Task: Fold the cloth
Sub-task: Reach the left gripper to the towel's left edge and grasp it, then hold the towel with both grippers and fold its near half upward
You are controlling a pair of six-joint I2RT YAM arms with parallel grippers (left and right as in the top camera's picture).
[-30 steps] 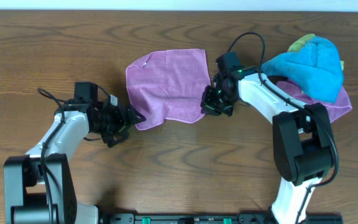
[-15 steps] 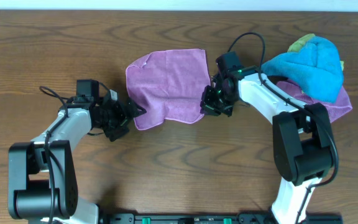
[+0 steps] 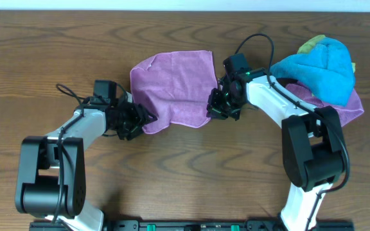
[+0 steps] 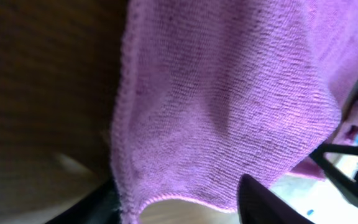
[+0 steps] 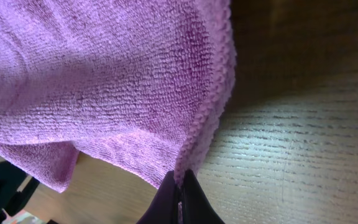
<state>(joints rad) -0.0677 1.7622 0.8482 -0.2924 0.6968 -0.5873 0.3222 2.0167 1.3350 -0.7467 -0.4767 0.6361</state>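
I next need to lift the hem outward over the spread cloth with my right gripper and lower it there to release, since the cloth's far corner point(image 3: 210, 53) is outward of my right gripper.
A purple cloth point(image 3: 172, 86) lies spread on the wooden table, its near edge lifted. My right gripper point(image 3: 212, 114) is shut on the cloth's near right corner; in the right wrist view the fingers point(image 5: 180, 194) pinch the hem of the cloth point(image 5: 104, 81). My left gripper point(image 3: 145, 120) is at the cloth's near left corner. In the left wrist view its fingers point(image 4: 179, 208) are open with the cloth's edge point(image 4: 222, 112) between and above them.
A pile of cloths sits at the back right: a blue cloth point(image 3: 323, 67) over another purple one point(image 3: 349, 109), with a green one point(image 3: 312, 43) behind. Bare wooden table point(image 3: 185, 173) lies in front of the arms.
My left gripper has moved right across the table to the cloth's near left corner. The right gripper has stayed on its corner.
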